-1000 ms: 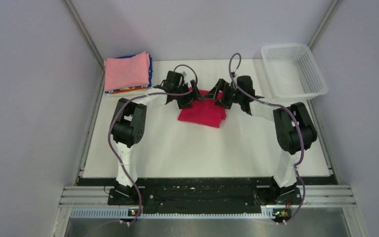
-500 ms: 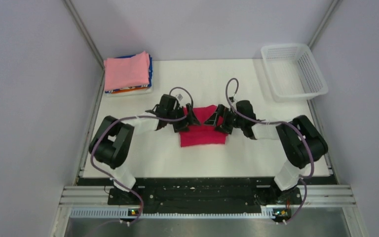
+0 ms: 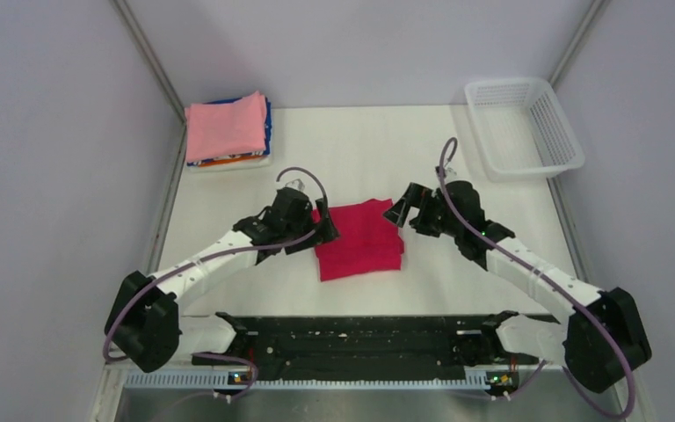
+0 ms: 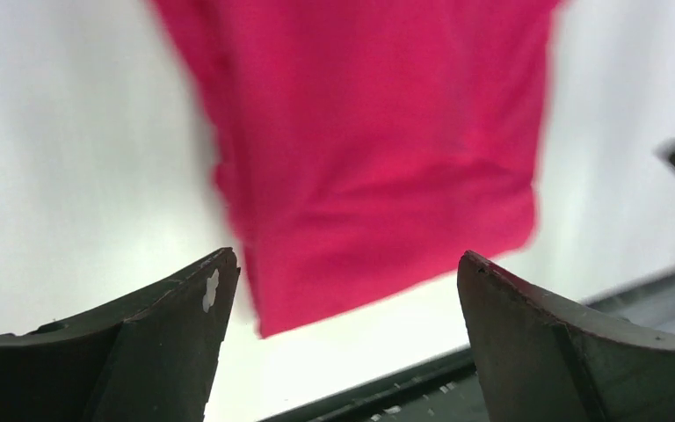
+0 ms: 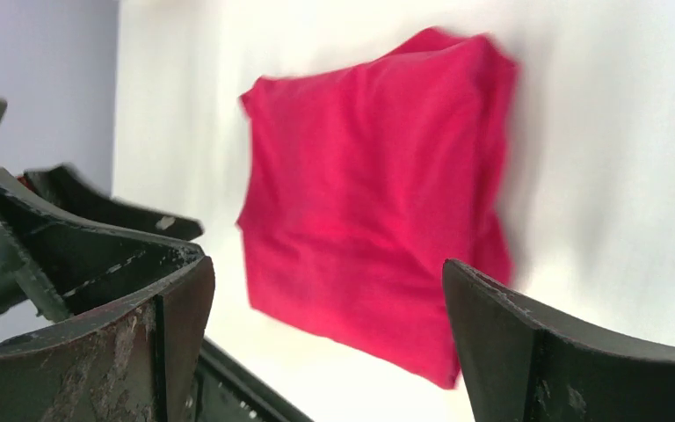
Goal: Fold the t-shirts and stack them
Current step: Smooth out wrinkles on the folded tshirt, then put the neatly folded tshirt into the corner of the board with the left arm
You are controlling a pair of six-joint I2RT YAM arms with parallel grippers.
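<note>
I will next move my left gripper down and a little outward onto the folded edge on the stack's side (image 3: pixel 319 250) (image 4: pixel 235 176), because the crimson-red t-shirt's layers lie together there beside bare table.
The crimson-red t-shirt (image 3: pixel 359 239) lies folded as a rectangle on the white table, near the middle front. It fills the left wrist view (image 4: pixel 369 149) and the right wrist view (image 5: pixel 373 193). My left gripper (image 3: pixel 323 230) is open and empty at the shirt's left edge. My right gripper (image 3: pixel 403 214) is open and empty at its upper right corner. A folded stack with the light pink t-shirt (image 3: pixel 226 126) on top, blue and orange edges under it, sits at the back left.
A white plastic mesh basket (image 3: pixel 522 125) stands at the back right corner. The black rail (image 3: pixel 360 338) runs along the table's front edge, just below the red shirt. Grey walls close in on both sides.
Both arms pulled toward the front, sliding the red shirt along, and spread apart. The shirt now lies folded lower on the table, with both grippers open beside it.
</note>
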